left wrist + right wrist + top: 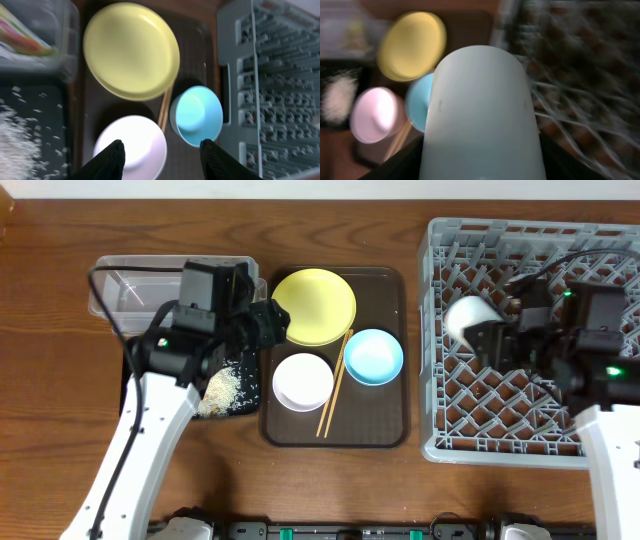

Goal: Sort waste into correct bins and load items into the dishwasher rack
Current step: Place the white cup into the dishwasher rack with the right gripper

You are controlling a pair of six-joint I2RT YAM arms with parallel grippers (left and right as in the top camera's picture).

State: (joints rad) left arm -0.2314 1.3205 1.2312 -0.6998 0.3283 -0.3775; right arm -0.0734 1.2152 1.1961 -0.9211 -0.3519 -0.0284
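My right gripper lowers to the right in the overhead view next and releases the cup [466, 319] among the empty rack wires, which stand free below the gripper.
My right gripper [487, 337] is shut on the small pale cup [466, 319], holding it on its side over the left part of the grey dishwasher rack [600, 448]; the cup fills the right wrist view [482, 110]. My left gripper [160, 150] is open and empty above the left edge of the brown tray, its fingers next to the yellow plate. The yellow plate [314, 306], white bowl [303, 380], blue bowl [373, 356] and chopsticks [335, 385] lie on the tray. Rice scraps [228, 385] lie in the black tray. The wrapper [22, 37] is in the clear tub [125, 285].
The dark brown serving tray [385, 430] sits between the bins and the rack. The left arm covers most of the black tray [238, 408]. The rack's left wall [227, 80] stands close to the blue bowl.
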